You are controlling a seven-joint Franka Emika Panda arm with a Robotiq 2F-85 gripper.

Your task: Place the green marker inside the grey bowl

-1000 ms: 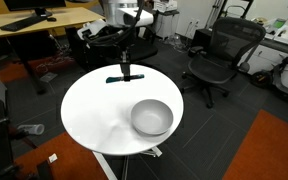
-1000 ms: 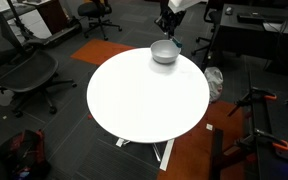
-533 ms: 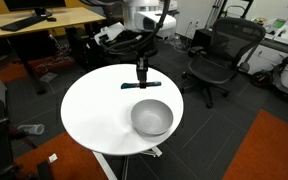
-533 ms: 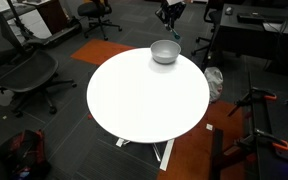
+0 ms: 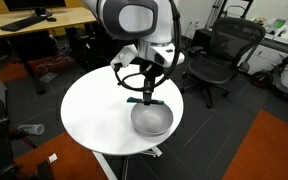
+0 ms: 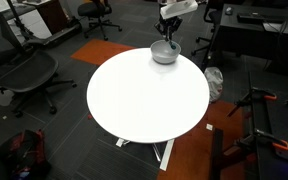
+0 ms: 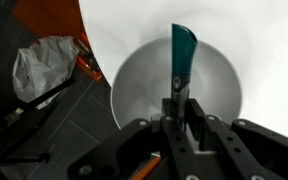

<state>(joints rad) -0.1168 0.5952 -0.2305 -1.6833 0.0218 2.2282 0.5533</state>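
Observation:
My gripper is above the open hollow of the grey bowl, so it needs to move down toward the inside of the bowl next and let go of the slim teal stick.
The green marker (image 7: 181,58) is a slim teal stick held in my gripper (image 7: 181,110), whose jaws are shut around its middle. In the wrist view it points out over the grey bowl (image 7: 134,85), which lies right below. In an exterior view the gripper (image 5: 148,97) hangs with the marker (image 5: 137,99) held level just above the far rim of the bowl (image 5: 153,120). In an exterior view the gripper (image 6: 168,38) stands over the bowl (image 6: 164,53) at the far edge of the round white table (image 6: 144,95); the marker's teal tip shows there at the gripper, just inside the bowl's rim.
Black office chairs (image 5: 219,55) stand beyond the table, another (image 6: 24,70) to the side. A wooden desk (image 5: 44,20) is at the back. A crumpled plastic bag (image 7: 44,62) lies on the floor by the table edge. Orange carpet (image 5: 269,150) lies nearby.
My gripper has carried the marker from the far edge of the table across toward the bowl and now holds it above the bowl's rim.

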